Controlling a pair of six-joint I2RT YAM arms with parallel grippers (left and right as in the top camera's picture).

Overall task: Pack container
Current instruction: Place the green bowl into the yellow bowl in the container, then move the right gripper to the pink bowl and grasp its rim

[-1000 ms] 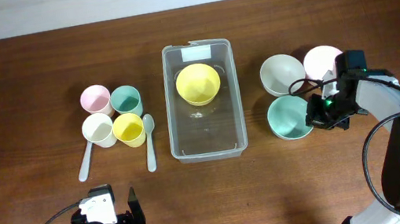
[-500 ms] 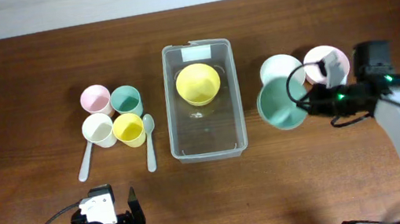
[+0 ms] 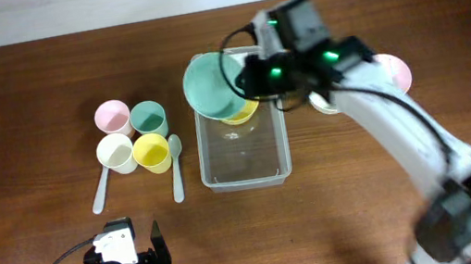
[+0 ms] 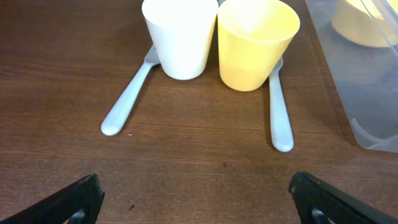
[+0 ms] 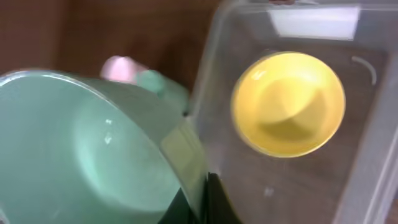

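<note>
Next, my right gripper will shift the teal bowl over the yellow bowl and lower it to nest inside.
The clear plastic container lies at the table's middle, white label at its far end, with a yellow bowl inside. It shows in the right wrist view with the yellow bowl. My right gripper is shut on the rim of a teal bowl, held tilted above the container's far left corner. The teal bowl fills the left of the right wrist view. My left gripper is open and empty, low over the table near the front edge.
Pink, teal, white and yellow cups stand left of the container, with two pale spoons beside them. A pink bowl and a white bowl, mostly hidden by the arm, sit right.
My right gripper lifted the teal bowl from the table at the right and carried it left, over the container's far left corner. The left arm has not moved.
</note>
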